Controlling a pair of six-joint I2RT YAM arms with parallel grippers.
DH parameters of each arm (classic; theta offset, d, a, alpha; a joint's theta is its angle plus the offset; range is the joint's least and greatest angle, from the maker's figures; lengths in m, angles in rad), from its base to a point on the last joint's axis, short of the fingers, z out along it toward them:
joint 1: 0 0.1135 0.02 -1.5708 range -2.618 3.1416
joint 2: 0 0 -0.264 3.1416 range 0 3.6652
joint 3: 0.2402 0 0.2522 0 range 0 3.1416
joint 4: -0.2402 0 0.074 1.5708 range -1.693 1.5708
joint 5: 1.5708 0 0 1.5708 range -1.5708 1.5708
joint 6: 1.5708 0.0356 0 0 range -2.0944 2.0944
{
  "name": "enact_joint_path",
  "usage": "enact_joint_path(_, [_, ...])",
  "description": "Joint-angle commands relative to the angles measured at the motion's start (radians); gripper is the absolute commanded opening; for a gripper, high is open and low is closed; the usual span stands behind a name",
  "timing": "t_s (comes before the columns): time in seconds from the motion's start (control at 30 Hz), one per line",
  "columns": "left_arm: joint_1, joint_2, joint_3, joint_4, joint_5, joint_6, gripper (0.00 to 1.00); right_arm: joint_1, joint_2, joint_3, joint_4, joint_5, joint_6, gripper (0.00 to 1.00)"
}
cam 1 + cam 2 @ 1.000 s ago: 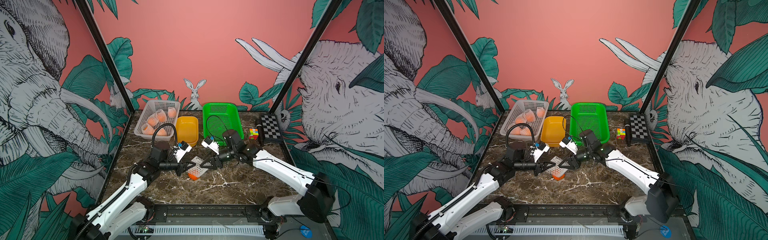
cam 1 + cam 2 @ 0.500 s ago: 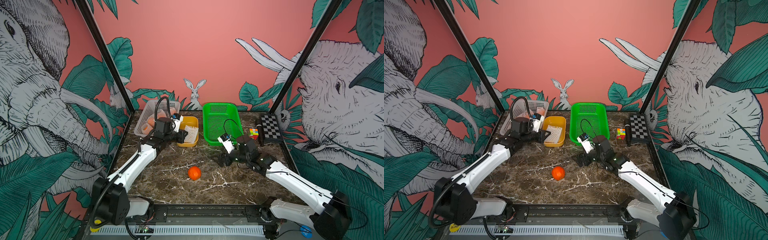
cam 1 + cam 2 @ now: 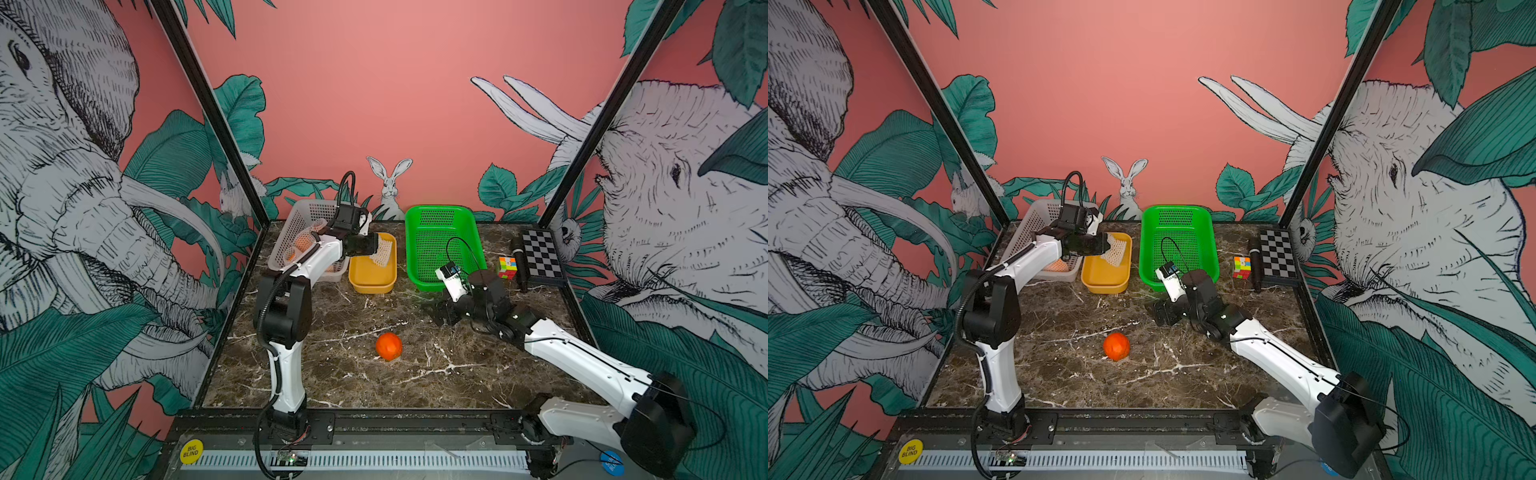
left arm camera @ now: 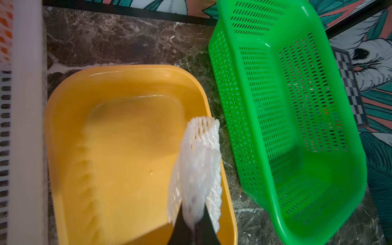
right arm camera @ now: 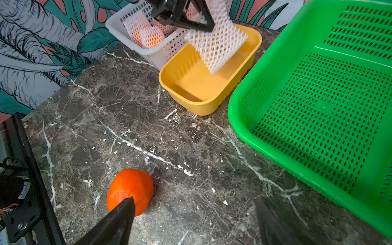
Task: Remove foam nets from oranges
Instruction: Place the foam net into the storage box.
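Observation:
I should next shift my left gripper slightly toward the green basket, over the yellow tub's open inside, to release the foam net [image 3: 382,254] there because the net hangs empty.
One bare orange [image 3: 389,345] [image 3: 1116,346] [image 5: 129,191] lies alone on the marble near the table's middle. My left gripper [image 3: 372,248] [image 3: 1104,245] [image 4: 192,214] is shut on an empty white foam net [image 3: 382,254] [image 3: 1115,252] [image 4: 197,161] [image 5: 220,46], which hangs over the yellow tub [image 3: 372,283] [image 3: 1104,285] [image 4: 106,84] [image 5: 203,106]. My right gripper [image 3: 440,312] [image 3: 1160,314] [image 5: 196,201] stands open and empty, low over the marble to the right of the orange. Netted oranges [image 3: 305,246] [image 5: 151,38] sit in the white basket [image 3: 286,245] [image 3: 1034,226] [image 5: 114,25].
A green basket [image 3: 409,249] [image 3: 1144,249] [image 4: 318,127] [image 5: 244,127] stands right of the tub, just behind my right gripper. At the back right lie a puzzle cube [image 3: 507,267] [image 3: 1242,267], a black stick [image 3: 519,266] and a chessboard [image 3: 542,253] [image 3: 1278,257].
The net came off the orange, which stayed on the marble. My left arm carried the net back over the yellow tub. My right gripper opened and drew back to the right.

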Motion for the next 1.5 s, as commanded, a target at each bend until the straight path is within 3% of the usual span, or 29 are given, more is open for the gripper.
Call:
enact_joint_path(0.0, [0.001, 0.027, 0.061, -0.054, -0.009, -0.027, 0.0, 0.0, -0.002, -0.014, 0.058, 0.013, 0.02, 0.89])
enact_joint_path(0.2, [-0.001, 0.111, 0.115, -0.045, -0.035, -0.033, 0.02, 0.0, -0.002, -0.02, 0.046, 0.018, 0.023, 0.89])
enact_joint_path(0.4, [-0.011, 0.126, 0.11, -0.002, -0.087, -0.011, 0.32, 0.0, -0.003, -0.019, 0.041, 0.019, 0.029, 0.89])
enact_joint_path(0.83, [-0.045, 0.029, 0.087, 0.027, -0.187, 0.042, 0.76, 0.0, 0.007, 0.0, 0.031, 0.012, 0.029, 0.89])
enact_joint_path(0.97, [-0.053, 0.013, 0.086, 0.029, -0.21, 0.055, 0.85, 0.0, -0.002, -0.002, 0.031, 0.014, 0.032, 0.89])
enact_joint_path(1.07, [-0.056, 0.004, 0.084, 0.023, -0.223, 0.06, 0.82, 0.0, -0.006, -0.005, 0.03, 0.013, 0.034, 0.9])
enact_joint_path(1.2, [-0.056, 0.01, 0.097, -0.013, -0.228, 0.059, 0.62, 0.0, -0.006, -0.003, 0.03, 0.007, 0.036, 0.9])
enact_joint_path(1.47, [-0.055, 0.051, 0.104, -0.075, -0.235, 0.08, 0.41, 0.0, 0.001, -0.011, 0.037, -0.014, 0.043, 0.9])
